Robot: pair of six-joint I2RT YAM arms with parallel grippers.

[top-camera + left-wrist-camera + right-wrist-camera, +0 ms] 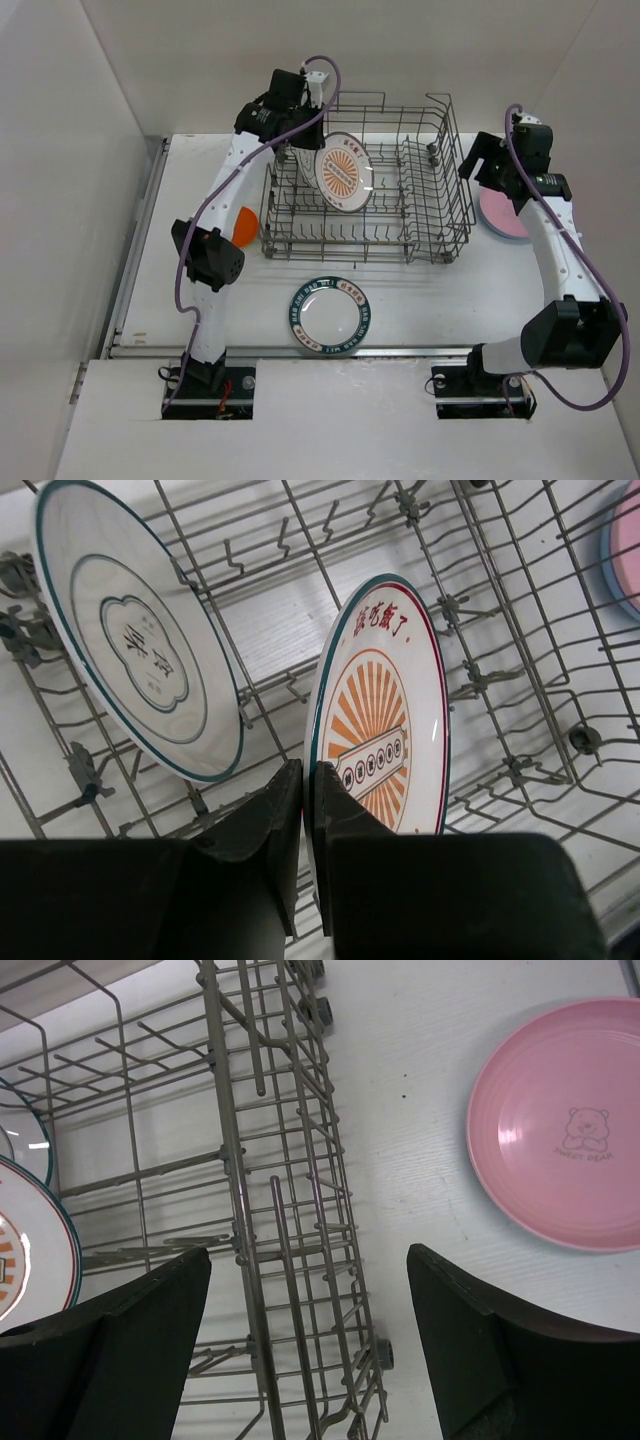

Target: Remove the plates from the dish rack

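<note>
I need to move my left gripper back and down next and let go of the sunburst plate on the teal patterned plate (330, 315), because that plate is below my left gripper and nearer my base.
The grey wire dish rack (440, 200) stands at the back middle of the table. A white plate with an orange sunburst (342, 172) is held tilted above it, and a white one with a thin teal rim (140, 645) stands upright in it. My left gripper (308, 780) is shut on the sunburst plate's (380, 720) near rim. My right gripper (308, 1255) is open and empty above the rack's right wall (290, 1160). A pink plate (560, 1125) lies flat to the right of the rack. A plate with a dark teal patterned rim (329, 316) lies in front of the rack.
An orange plate (243, 226) lies left of the rack, partly hidden by my left arm. The pink plate (503, 215) seems to rest on a blue-edged plate. White walls close in the left, back and right sides.
</note>
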